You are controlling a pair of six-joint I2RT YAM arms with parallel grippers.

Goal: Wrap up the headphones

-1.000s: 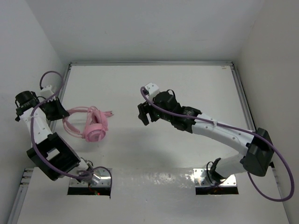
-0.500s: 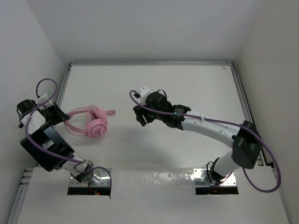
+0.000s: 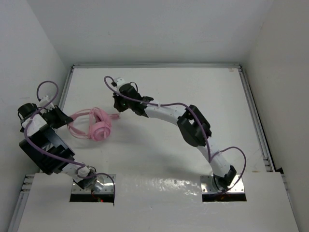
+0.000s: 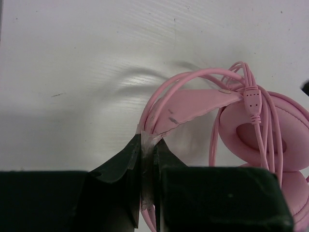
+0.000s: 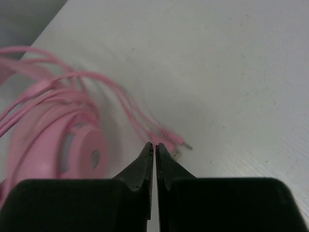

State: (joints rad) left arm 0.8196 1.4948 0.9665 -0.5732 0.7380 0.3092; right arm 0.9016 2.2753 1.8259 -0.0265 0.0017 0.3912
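My left gripper next lowers the raised headband to the left in the wrist view and releases it, with bare tabletop below and to that side.
The pink headphones (image 3: 100, 129) lie at the table's left, the cable looped over the earcups (image 4: 289, 135). My left gripper (image 3: 65, 118) is shut on the thin headband (image 4: 193, 104), which runs in between its fingertips (image 4: 148, 142). My right gripper (image 3: 117, 106) has reached across to the headphones' far right side and is shut. In the right wrist view its tips (image 5: 154, 145) hover just short of the cable plugs (image 5: 171, 137), which lie on the table. I see nothing between them. The blurred earcup (image 5: 43, 145) is to their left.
White walls enclose the table on the left (image 3: 29, 63) and back. A metal rail (image 3: 154, 65) runs along the far edge. The right arm's links (image 3: 193, 128) stretch diagonally across the middle of the table.
The right arm has swung far left from mid-table to the headphones' cable end, and its jaws have closed. The left gripper still holds the headband, shifted slightly.
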